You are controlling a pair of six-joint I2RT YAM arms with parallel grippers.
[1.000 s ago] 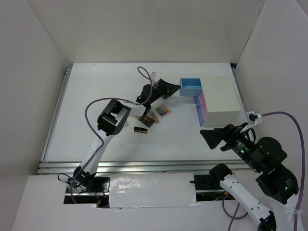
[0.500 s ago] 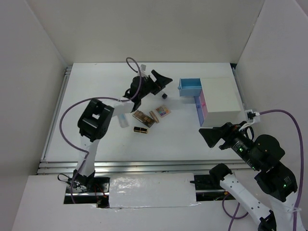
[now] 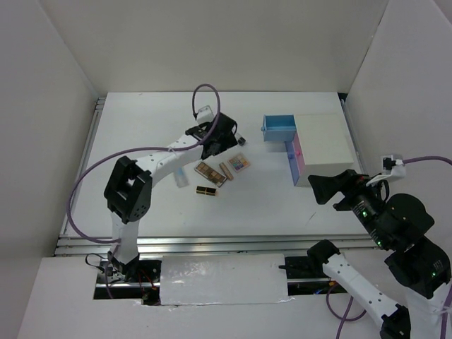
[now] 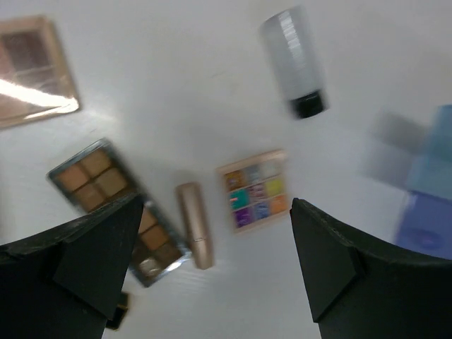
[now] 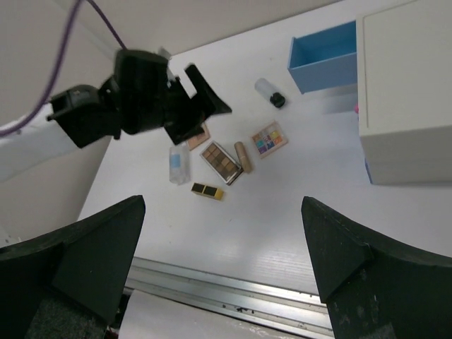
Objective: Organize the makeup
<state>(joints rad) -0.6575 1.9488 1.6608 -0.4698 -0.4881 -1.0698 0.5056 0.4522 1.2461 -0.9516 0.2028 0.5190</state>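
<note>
My left gripper should go down and a little back, so that its fingers are on both sides of the rose-gold stick between the brown and colourful palettes (image 3: pixel 239 163).
The makeup lies in a cluster at mid-table. A brown palette (image 3: pixel 210 173), a rose-gold stick (image 3: pixel 226 170) and a colourful palette (image 3: pixel 239 163) sit side by side. The black-gold lipstick (image 3: pixel 206 191) and a clear bottle (image 3: pixel 182 176) lie just left of them. My left gripper (image 3: pixel 229 136) hovers open above the cluster, holding nothing. Its wrist view looks down on the stick (image 4: pixel 195 224), both palettes (image 4: pixel 256 189), a pink palette (image 4: pixel 32 70) and the black-capped bottle (image 4: pixel 293 60) lying on its side. My right gripper (image 3: pixel 328 187) hangs open and high over the near right, empty.
The white box (image 3: pixel 323 148) stands at the right with its blue drawer (image 3: pixel 280 128) pulled out to the left and a pink drawer (image 3: pixel 296 159) shut. White walls enclose the table. A metal rail (image 5: pixel 233 289) runs along the near edge.
My left gripper opened, let go of the blue drawer's knob, and drew back left over the cluster. The right arm shifted slightly to the right.
</note>
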